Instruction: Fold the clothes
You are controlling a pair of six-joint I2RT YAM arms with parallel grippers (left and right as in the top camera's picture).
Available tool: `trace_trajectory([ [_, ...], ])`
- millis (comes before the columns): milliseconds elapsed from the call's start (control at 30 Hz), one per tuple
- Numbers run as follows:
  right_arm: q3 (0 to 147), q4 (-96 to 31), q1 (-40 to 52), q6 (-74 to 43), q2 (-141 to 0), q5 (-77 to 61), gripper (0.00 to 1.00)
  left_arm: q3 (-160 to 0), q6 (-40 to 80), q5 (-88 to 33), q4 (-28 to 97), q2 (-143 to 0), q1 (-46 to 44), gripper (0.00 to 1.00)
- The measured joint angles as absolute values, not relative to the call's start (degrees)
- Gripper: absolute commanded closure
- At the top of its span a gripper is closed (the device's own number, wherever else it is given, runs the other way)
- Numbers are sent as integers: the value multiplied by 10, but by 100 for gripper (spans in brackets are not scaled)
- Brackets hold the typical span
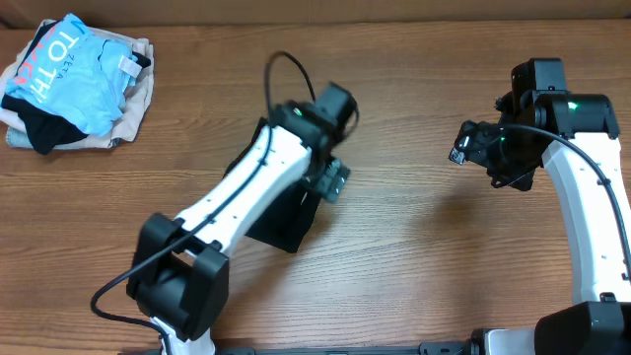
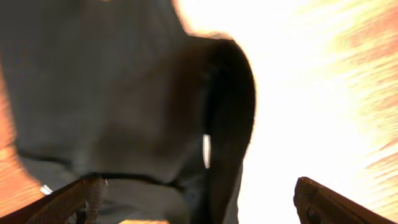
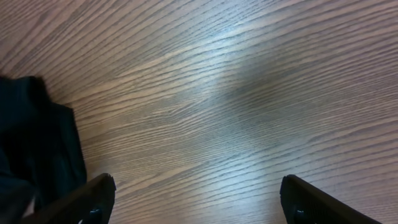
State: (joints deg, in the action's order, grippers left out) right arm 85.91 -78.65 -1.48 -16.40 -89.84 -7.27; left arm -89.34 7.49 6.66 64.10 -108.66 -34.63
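My left gripper lowers next, fingers apart, onto the shorts' raised fold (image 1: 309, 204) (image 2: 225, 124) by the white mark, since that fold lies below it, between the two fingers.
The black shorts (image 1: 286, 222) lie folded into a small bundle at the table's middle, mostly hidden under my left arm. In the blurred left wrist view the shorts (image 2: 124, 93) fill the left half, with a raised fold and a small white mark near it. My left gripper (image 1: 333, 180) hovers over the shorts' right edge, and its fingers (image 2: 199, 190) are wide apart and hold nothing. My right gripper (image 1: 461, 146) is off to the right over bare wood, open and empty (image 3: 196, 186). The shorts' edge (image 3: 37, 143) shows at the left of the right wrist view.
A pile of other clothes sits at the back left corner: a light blue garment (image 1: 69, 64) with lettering on top of a beige one (image 1: 133, 104). The wooden table (image 1: 414, 256) spreads between and in front of the arms.
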Motion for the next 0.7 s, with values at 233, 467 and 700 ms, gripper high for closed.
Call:
trace_trajectory([
  [233, 859, -786, -15, -165, -898, -73, 11, -785, 75, 78, 571, -1087, -348, 0],
  [467, 859, -787, -15, -164, -898, -73, 11, -713, 70, 90, 481, -1087, -348, 0],
  [700, 859, -787, -15, -165, -898, -73, 11, -683, 70, 100, 428, -1087, -348, 12],
])
